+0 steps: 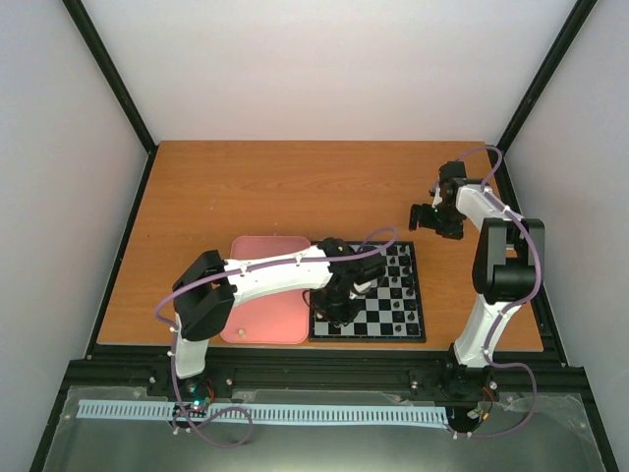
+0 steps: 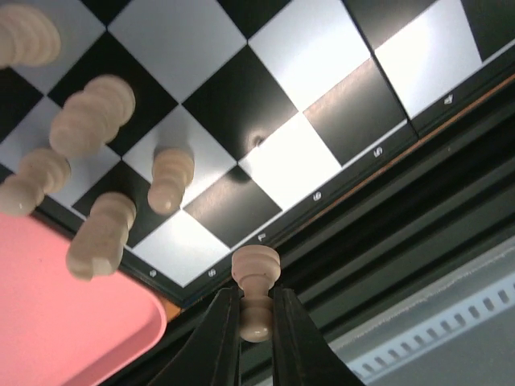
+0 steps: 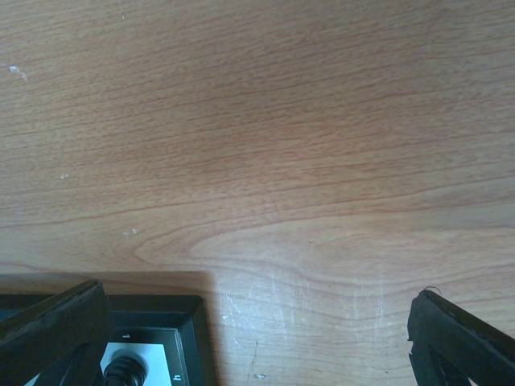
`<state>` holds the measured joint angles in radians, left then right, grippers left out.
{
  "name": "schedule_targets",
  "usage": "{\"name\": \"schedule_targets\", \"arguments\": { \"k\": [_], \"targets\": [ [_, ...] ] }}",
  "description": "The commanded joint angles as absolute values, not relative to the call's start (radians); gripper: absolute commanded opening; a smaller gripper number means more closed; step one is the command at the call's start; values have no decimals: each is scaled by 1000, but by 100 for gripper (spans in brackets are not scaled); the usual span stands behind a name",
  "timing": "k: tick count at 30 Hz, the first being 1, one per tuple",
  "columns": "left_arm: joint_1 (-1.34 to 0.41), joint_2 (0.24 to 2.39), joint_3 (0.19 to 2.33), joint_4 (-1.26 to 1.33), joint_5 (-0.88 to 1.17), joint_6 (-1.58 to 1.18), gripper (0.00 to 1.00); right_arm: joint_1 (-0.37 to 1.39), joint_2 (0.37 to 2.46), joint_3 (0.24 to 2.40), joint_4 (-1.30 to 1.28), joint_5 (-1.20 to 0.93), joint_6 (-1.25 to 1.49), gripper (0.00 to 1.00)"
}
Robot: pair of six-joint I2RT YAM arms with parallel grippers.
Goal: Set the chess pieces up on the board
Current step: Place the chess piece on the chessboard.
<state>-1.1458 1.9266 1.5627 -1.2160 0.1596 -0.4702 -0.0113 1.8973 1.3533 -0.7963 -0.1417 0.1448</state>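
I will lower the cream-white piece in my left gripper onto the dark square below at the near edge and release it, since that square is still empty beside a matching standing piece.
The chequered board (image 1: 383, 320) lies at the table's near edge, right of the pink tray. My left gripper (image 2: 256, 310) is shut on a cream-white chess piece (image 2: 256, 273), held above the board's near border. Several more cream-white pieces (image 2: 170, 178) stand on the board's squares (image 2: 290, 157) at the left of the left wrist view. In the top view the left gripper (image 1: 339, 303) hangs over the board's left part. My right gripper (image 1: 442, 221) is open and empty over bare wood beyond the board's far right corner (image 3: 173, 318), where one black piece (image 3: 125, 371) shows.
A salmon-pink tray (image 1: 257, 315) lies left of the board, its corner also showing in the left wrist view (image 2: 56, 314). Black pieces (image 1: 398, 285) stand on the board's right half. A black frame rail (image 1: 324, 366) runs along the table's near edge.
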Motion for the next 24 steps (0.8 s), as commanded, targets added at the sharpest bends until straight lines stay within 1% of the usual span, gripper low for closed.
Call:
{"name": "schedule_targets", "arguments": {
  "k": [1, 14, 24],
  "targets": [
    [-1159, 1940, 1576, -1146, 120, -457, 2, -6, 1845, 1355, -795, -127, 133, 100],
    [-1160, 1905, 1458, -1095, 135, -479, 3, -6, 1842, 1348, -789, -143, 137, 100],
    [-1160, 1922, 1467, -1095, 134, -467, 4, -6, 1842, 1347, -790, -139, 137, 100]
  ]
}}
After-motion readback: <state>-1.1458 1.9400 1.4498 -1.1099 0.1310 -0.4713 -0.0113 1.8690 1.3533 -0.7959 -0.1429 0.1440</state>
